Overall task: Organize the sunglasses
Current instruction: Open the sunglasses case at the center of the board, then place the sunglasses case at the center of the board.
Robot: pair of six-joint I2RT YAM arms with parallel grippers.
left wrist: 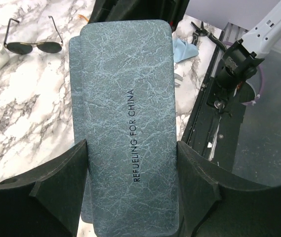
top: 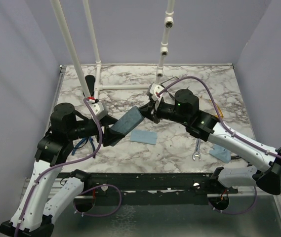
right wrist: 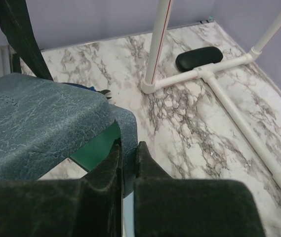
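Observation:
The right gripper lowers next, tipping its fingers downward, and releases the case on the bare marble beyond the blue cloth (top: 142,123), as that patch lies below the gripper.
A pair of thin dark wire-frame sunglasses (left wrist: 31,45) lies unfolded on the marble at the top left of the left wrist view. A blue-grey oblong case (top: 129,121) hangs tilted above the table's middle. My left gripper (left wrist: 133,148) is shut on the case (left wrist: 125,98), one finger on each long side. My right gripper (right wrist: 129,145) is shut on the edge of the case's flap (right wrist: 125,128), which is lifted so the green lining (right wrist: 96,148) shows. Seen from the top, the right gripper (top: 148,111) meets the case's far end and the left gripper (top: 111,134) its near end.
A black oval case (right wrist: 198,58) lies by the white pipe frame (right wrist: 214,79) at the back. Below the held case lies a blue cloth (top: 143,137), with another (top: 220,153) at the right near a wrench (top: 197,150). A blue-handled tool (top: 83,143) lies by the left arm.

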